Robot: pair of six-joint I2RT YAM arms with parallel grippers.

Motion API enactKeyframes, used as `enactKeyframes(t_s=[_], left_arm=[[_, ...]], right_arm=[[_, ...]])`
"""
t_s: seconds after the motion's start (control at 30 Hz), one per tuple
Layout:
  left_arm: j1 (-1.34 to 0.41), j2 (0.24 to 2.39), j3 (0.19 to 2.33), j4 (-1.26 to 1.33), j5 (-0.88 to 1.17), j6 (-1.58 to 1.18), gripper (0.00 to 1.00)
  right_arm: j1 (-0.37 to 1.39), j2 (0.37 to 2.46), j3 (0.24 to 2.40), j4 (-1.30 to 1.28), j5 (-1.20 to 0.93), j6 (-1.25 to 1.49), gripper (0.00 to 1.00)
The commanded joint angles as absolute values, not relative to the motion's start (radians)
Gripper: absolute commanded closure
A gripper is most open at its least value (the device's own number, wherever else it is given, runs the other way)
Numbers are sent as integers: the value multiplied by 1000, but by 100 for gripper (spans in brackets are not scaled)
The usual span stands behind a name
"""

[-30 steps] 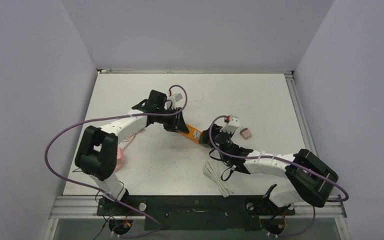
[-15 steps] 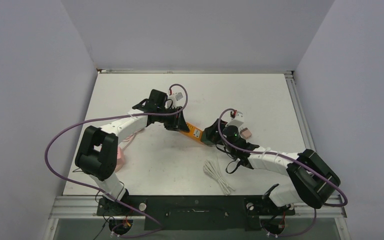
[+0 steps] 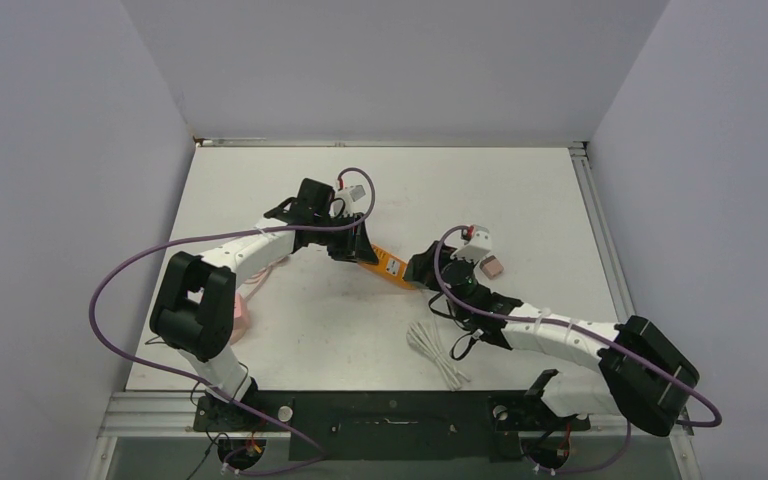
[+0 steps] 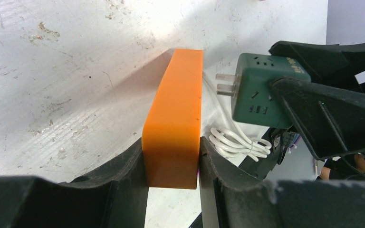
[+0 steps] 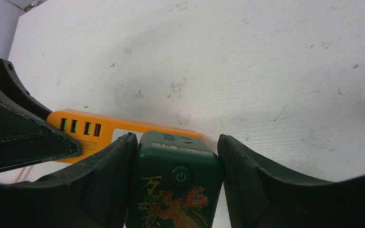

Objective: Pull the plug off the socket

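Note:
The tabletop by the pink block is below the robot's right gripper, to the gripper's right in the top view, so the gripper will next move across and down to release the pulled-out plug.
The orange socket strip (image 3: 387,267) is held up off the table, and my left gripper (image 3: 358,250) is shut on its left end (image 4: 173,118), a finger pressed on each long side. The plug is a dark green cube (image 5: 173,190) with a power button and a dragon print. My right gripper (image 5: 176,142) is shut on the plug. In the left wrist view the plug (image 4: 261,90) hangs beside the strip's far end, and its metal prongs (image 4: 224,83) are bare and clear of the socket. From above, the right gripper (image 3: 425,270) hides the plug.
A bundled white cable (image 3: 435,352) lies near the right arm, in front of the strip. A small pink block (image 3: 493,266) sits just right of the right wrist. A pink object (image 3: 241,316) lies by the left arm's base.
The right arm's elbow and shoulder have swung to the right, and its wrist has turned slightly at the strip's end. The left arm and the strip have stayed put.

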State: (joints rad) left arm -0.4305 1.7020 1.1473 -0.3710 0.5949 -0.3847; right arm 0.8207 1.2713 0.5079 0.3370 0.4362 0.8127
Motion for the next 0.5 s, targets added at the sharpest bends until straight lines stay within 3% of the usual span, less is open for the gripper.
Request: enactKeyframes(t_s=[0.0, 0.2, 0.47], left_arm=[[-405, 1723, 1155, -425, 398, -334, 100], [-390, 1737, 1156, -341, 447, -386, 100], [-333, 1835, 1273, -217, 481, -485, 100]], right_arm=[[811, 1202, 546, 332, 528, 766, 95], [615, 1136, 504, 297, 410, 759, 95], [249, 1148, 389, 390, 53, 741, 95]])
